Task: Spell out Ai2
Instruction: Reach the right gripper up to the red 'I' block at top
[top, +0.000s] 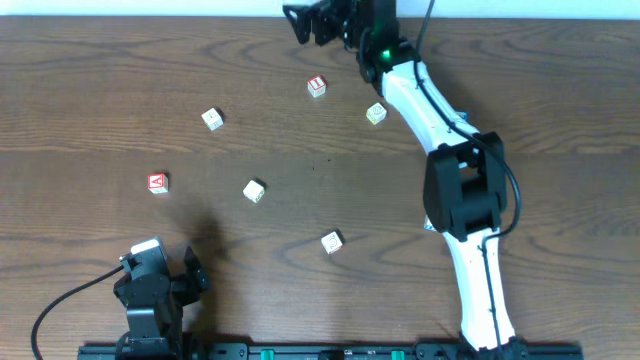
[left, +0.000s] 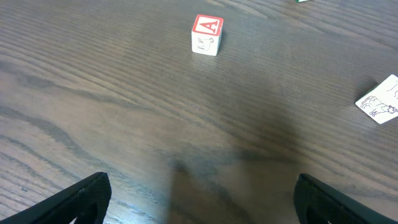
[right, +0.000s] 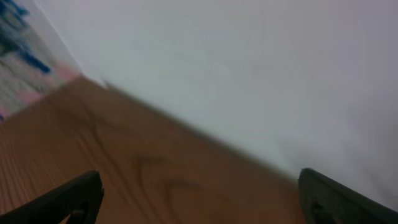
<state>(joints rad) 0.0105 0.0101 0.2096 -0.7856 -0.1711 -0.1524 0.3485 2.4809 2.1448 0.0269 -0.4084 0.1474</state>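
Note:
My right gripper draws its open fingers back and down around the sides of the red-faced block at back centre next, as it lies below and nearer my base.
Several small letter blocks lie scattered on the wooden table (top: 90, 90). A red "A" block (top: 158, 183) sits at the left; it also shows in the left wrist view (left: 206, 34), well ahead of the fingers. Another red-faced block (top: 317, 87) lies near the back centre. White blocks lie at back left (top: 212, 120), at centre (top: 254, 190), and at front centre (top: 331, 242). A green-edged block (top: 376, 113) is beside the right arm. My left gripper (top: 160, 275) is open and empty near the front left. My right gripper (top: 318, 22) is open and empty over the table's far edge.
A white block's corner (left: 380, 101) shows at the right of the left wrist view. The right wrist view shows the blurred table edge (right: 186, 134), a pale wall (right: 249, 68) and a blue-and-pink patterned object at the upper left. The right arm (top: 440, 130) stretches across the right half.

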